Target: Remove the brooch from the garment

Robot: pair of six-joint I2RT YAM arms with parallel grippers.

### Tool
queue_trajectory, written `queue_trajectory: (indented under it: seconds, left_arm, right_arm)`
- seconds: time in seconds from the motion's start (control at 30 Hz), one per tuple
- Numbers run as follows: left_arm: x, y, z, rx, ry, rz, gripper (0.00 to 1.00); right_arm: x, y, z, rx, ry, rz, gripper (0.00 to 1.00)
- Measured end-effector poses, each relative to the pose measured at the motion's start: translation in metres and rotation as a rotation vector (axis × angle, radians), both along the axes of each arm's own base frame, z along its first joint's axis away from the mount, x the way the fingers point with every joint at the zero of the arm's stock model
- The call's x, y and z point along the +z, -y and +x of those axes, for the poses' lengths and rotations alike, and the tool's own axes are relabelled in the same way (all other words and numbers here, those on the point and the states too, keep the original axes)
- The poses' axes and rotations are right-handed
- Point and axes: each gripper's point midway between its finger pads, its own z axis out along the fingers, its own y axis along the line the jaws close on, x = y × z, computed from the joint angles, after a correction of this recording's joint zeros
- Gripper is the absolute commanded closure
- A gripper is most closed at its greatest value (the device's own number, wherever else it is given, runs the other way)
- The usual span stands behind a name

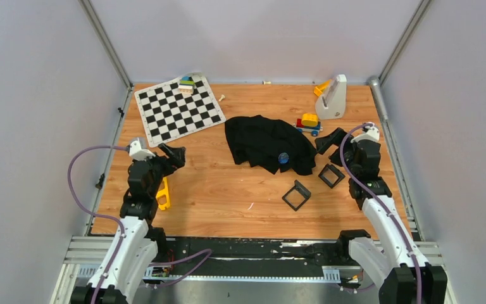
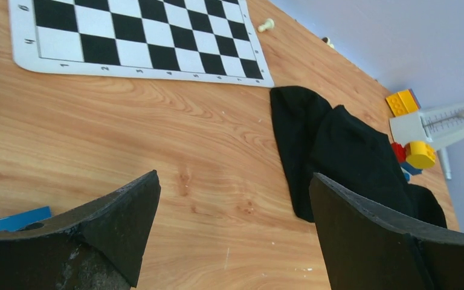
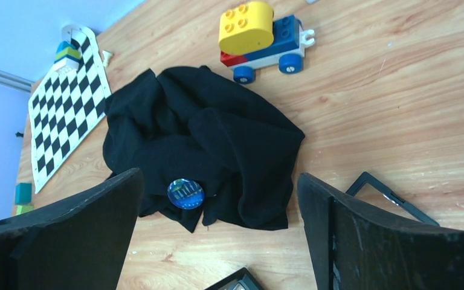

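The robot's right gripper should next move down and to the left in the top view, onto brooch-free cloth at the garment's corner by the black frames.
A crumpled black garment (image 1: 262, 140) lies on the wooden table, right of centre. The brooch (image 1: 283, 158), a small round blue disc, sits on the garment's near right edge. In the right wrist view the brooch (image 3: 185, 194) shows on the cloth (image 3: 217, 121) just inside my left finger. My right gripper (image 1: 328, 140) hangs open just right of the garment, with nothing between its fingers (image 3: 220, 175). At the table's left my left gripper (image 1: 174, 154) stands open and empty (image 2: 234, 178), well apart from the garment (image 2: 338, 145).
A chessboard mat (image 1: 178, 109) with stacked blocks (image 1: 186, 83) lies at the back left. A toy brick car (image 1: 309, 123) and a white stand (image 1: 333, 97) are behind the garment. Two black square frames (image 1: 296, 194) (image 1: 331, 175) lie near it. A yellow piece (image 1: 163, 193) is by the left arm.
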Motion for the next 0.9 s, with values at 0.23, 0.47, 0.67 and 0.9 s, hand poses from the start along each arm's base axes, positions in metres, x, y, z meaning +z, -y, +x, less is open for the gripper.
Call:
queue_trajectory:
  seconds: [0.23,0.47,0.67,0.9]
  left_arm:
    - [-0.009,0.043,0.006,-0.247,0.008,-0.040,0.05]
    - [-0.039,0.102,0.002,-0.492,-0.079,-0.014,0.05]
    - [-0.041,0.148,0.008,-0.628,-0.113,0.044,0.11]
    - [-0.066,0.165,0.041,-0.642,-0.238,0.035,0.13]
  right_arm:
    - [-0.025,-0.014,0.000,0.077,-0.080,0.020,0.08]
    - [-0.043,-0.032,0.001,0.175,-0.119,0.036,0.16]
    - [-0.062,-0.048,0.002,0.233,-0.163,0.013,0.26]
    - [-0.087,-0.060,0.008,0.247,-0.256,-0.036,0.37]
